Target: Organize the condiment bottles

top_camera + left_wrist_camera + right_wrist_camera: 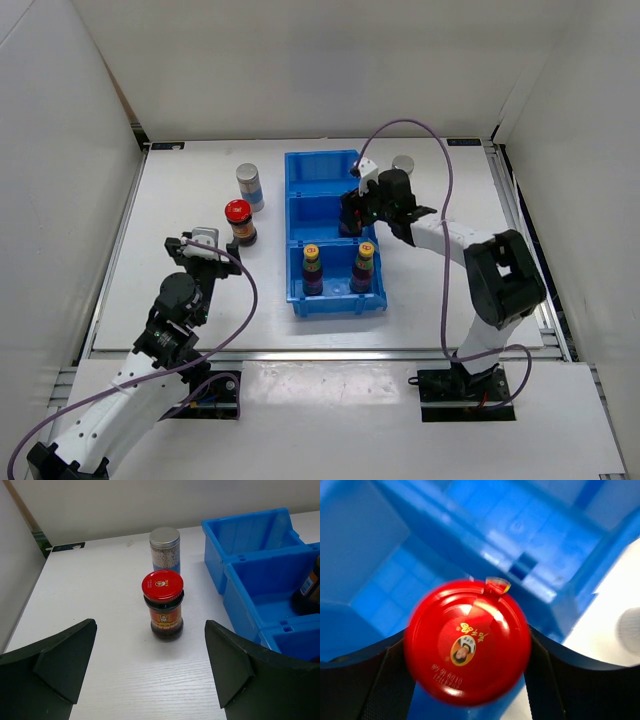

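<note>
Next, my left gripper will move away from my base, then tip its fingers downward around the table jar's red lid [238, 211] [162, 585].
My right gripper [350, 214] is still shut on a squat dark jar with a red lid [467, 642] in the middle compartment of the blue bin [330, 205]. I cannot tell whether the jar rests on the bin floor. Two slim dark bottles with yellow caps [312, 268] [363, 264] stand in the near compartment. A second red-lidded jar [238, 221] and a silver-capped shaker [248, 186] stand on the table left of the bin. Another shaker [403, 165] stands right of the bin. My left gripper [205, 245] is open and empty, just short of the table jar [163, 605].
The bin's far compartment [322, 170] holds nothing. In the left wrist view the bin wall [235, 600] is to the right of the jar, and the shaker [164, 550] is behind it. White walls enclose the table on three sides.
</note>
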